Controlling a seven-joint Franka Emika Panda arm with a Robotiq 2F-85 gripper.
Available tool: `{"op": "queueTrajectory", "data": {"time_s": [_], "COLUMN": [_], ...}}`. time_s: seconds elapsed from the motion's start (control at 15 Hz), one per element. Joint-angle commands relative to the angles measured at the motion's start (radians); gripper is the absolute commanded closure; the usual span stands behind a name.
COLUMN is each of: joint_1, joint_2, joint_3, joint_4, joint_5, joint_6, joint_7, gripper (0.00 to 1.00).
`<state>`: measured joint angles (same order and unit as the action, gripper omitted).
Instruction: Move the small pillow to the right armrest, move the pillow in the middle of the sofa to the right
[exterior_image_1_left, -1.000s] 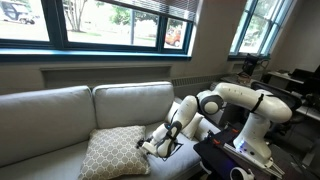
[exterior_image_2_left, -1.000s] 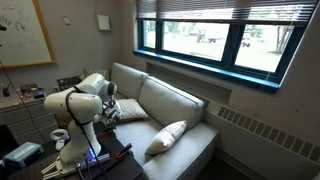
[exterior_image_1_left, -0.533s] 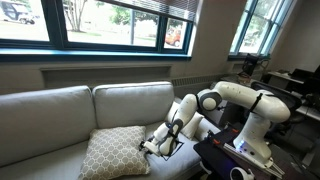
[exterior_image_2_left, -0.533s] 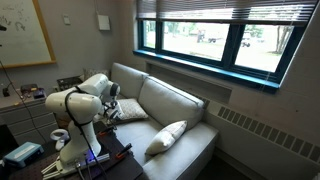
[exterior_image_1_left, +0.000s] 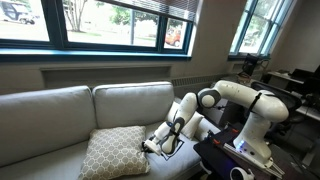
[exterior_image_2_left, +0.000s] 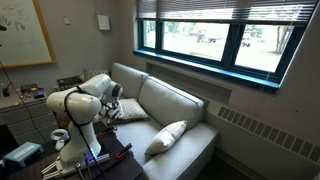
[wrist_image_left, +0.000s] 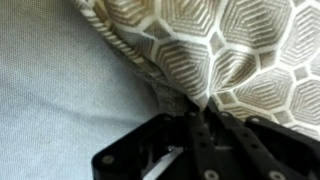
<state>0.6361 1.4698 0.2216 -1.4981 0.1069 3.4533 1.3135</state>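
Observation:
The gripper lifts the pinched corner next, draws it back and releases it. The reason is that bare seat (exterior_image_1_left: 161, 168) lies back toward my base from my gripper, open for the pillow.
The large lattice-patterned pillow (exterior_image_1_left: 114, 152) (exterior_image_2_left: 131, 110) lies on the sofa (exterior_image_1_left: 45, 110) (exterior_image_2_left: 170, 100) seat, near the arm's end. My gripper (exterior_image_1_left: 147, 147) (exterior_image_2_left: 113, 112) is down at the pillow's corner nearest the arm. The wrist view shows that corner of the pillow (wrist_image_left: 240, 50) pinched between the shut jaws of the gripper (wrist_image_left: 190, 118), over the grey seat fabric (wrist_image_left: 50, 70). The small plain cream pillow (exterior_image_2_left: 168, 136) leans up further along the seat, away from the arm. The right armrest is beside the small pillow.
A black table (exterior_image_1_left: 235, 160) with gear stands by the robot base. Windows (exterior_image_1_left: 110, 25) run above the sofa back. A baseboard heater (exterior_image_2_left: 265, 135) lines the wall past the sofa's far end. A whiteboard (exterior_image_2_left: 22, 30) hangs behind the robot.
The jaws have gone from open to shut on the patterned pillow's corner. The arm and both pillows have hardly moved.

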Motion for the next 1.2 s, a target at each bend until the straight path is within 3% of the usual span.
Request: {"op": "queueTrajectory", "data": {"time_s": [0.0,0.07,0.13,0.2,0.27,0.47,0.53,0.6,0.73,1.0,1.13], "joint_1": [0.005,0.002,0.022,0.057,0.068,0.19,0.249,0.336,0.493,0.82,0.935], "joint_2": [0.0,-0.001,-0.001,-0.002,-0.003,-0.016,-0.036,-0.064,-0.092,-0.16,-0.216], "joint_3": [0.0,0.029,0.008,-0.048,-0.039,-0.129,-0.171,-0.252,-0.383,-0.635,-0.687], "joint_4": [0.011,0.02,0.037,0.054,0.077,0.128,0.122,0.102,0.086,-0.057,-0.146], "joint_5": [-0.021,0.1,0.148,0.118,0.251,0.464,0.545,0.575,0.715,0.97,1.044], "joint_6": [0.0,0.0,0.0,0.0,0.0,0.0,0.002,0.002,0.001,0.005,0.005], "joint_7": [0.073,-0.043,-0.036,0.072,-0.023,0.014,0.026,0.12,0.184,0.248,0.232], "gripper": [0.99,0.98,0.98,0.98,0.98,0.98,0.98,0.98,0.98,0.98,0.98]}}
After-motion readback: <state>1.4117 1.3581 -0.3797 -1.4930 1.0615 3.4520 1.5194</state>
